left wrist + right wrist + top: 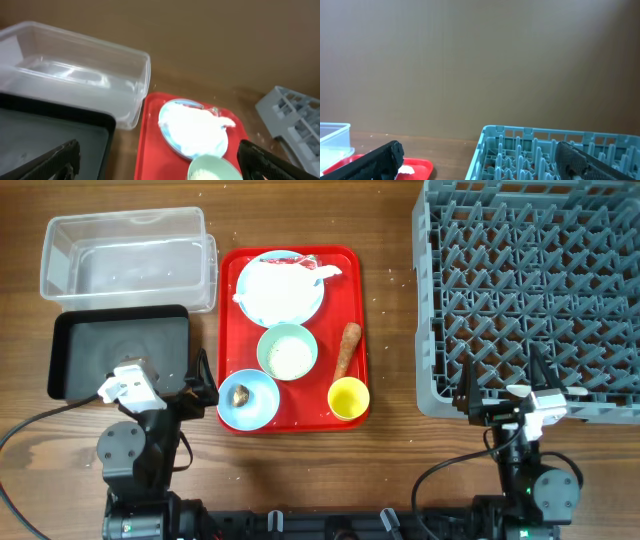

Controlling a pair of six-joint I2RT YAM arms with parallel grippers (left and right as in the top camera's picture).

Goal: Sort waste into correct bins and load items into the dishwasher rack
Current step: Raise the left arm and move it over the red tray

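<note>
The mint bowl still holds rice. I will lift my left gripper next, tip its fingers down and lower it onto the rim's carrot side [314, 352] [239, 173].
On the flat red tray sit a pale blue plate [300, 308] with crumpled white tissue [277, 285] and a bit of red wrapper [318, 278], a mint bowl of rice [287, 352], a blue bowl [262, 405] with a brown lump [241, 394], a carrot piece [347, 348] and a yellow cup [348, 398]. The clear tub [125, 255] and black tray [120, 350] lie to the left, the grey rack [530, 290] to the right. My left gripper [170, 385] is open and empty at the black tray's near right corner. My right gripper [500, 385] is open and empty at the rack's near edge.
The left wrist view shows the tub [75, 75], black tray [50, 135], plate with tissue [192, 130] and rice bowl [212, 170] between my open fingers [160, 165]. The right wrist view shows the rack [545, 150] between its open fingers [480, 167]. Rice grains dot the wood table.
</note>
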